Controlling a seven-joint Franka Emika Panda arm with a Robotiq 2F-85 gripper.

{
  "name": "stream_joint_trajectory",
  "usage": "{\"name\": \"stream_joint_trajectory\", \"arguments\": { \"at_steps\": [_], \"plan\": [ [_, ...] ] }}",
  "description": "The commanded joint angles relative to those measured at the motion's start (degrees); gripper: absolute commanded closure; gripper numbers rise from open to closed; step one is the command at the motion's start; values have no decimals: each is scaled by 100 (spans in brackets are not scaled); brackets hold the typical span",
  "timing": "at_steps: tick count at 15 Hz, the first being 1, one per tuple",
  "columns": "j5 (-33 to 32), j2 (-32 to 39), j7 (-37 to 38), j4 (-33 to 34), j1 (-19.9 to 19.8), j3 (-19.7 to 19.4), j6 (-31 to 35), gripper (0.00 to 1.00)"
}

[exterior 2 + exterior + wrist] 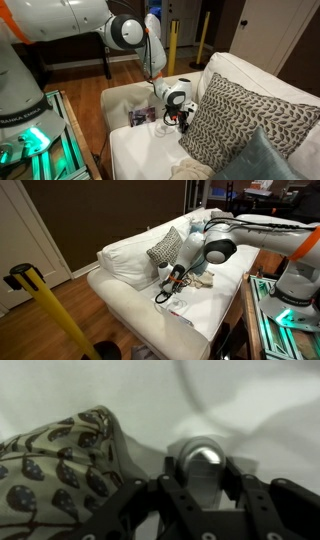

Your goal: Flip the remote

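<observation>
I will lift and tilt the upright remote back toward my base, then release it above the bare white seat (135, 148) and let it drop there.
In the wrist view the remote (203, 468) is a slim pale grey bar with a rounded end. It stands between the two black fingers of my gripper (202, 486), which is shut on it just above the white sofa seat. In both exterior views the gripper (173, 281) (181, 117) hangs low over the seat beside the patterned cushion (165, 246). The remote itself is hard to make out there.
The white sofa (130, 315) fills the scene. The patterned cushion (240, 115) (55, 465) lies close beside the gripper, and a teal cushion (258, 160) is in front of it. A flat strip with reddish marks (180, 314) lies on the seat. A yellow pole (50, 310) stands by the sofa.
</observation>
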Motion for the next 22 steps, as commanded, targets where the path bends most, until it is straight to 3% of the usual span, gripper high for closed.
{"name": "stream_joint_trajectory", "arguments": {
  "at_steps": [1,4,7,13,17,22],
  "plan": [
    [-36,-512,16,-658,257,-63,9,78],
    [-33,-1313,-222,-1561,342,32,-27,78],
    [-275,-2150,-717,-2292,205,233,-660,78],
    [-858,-3569,-1505,-3221,-20,307,-2796,78],
    [-1030,-3883,-2184,-2964,-412,543,-4500,78],
    [-885,-3211,-2844,-1922,-925,855,-6370,78]
  ]
}}
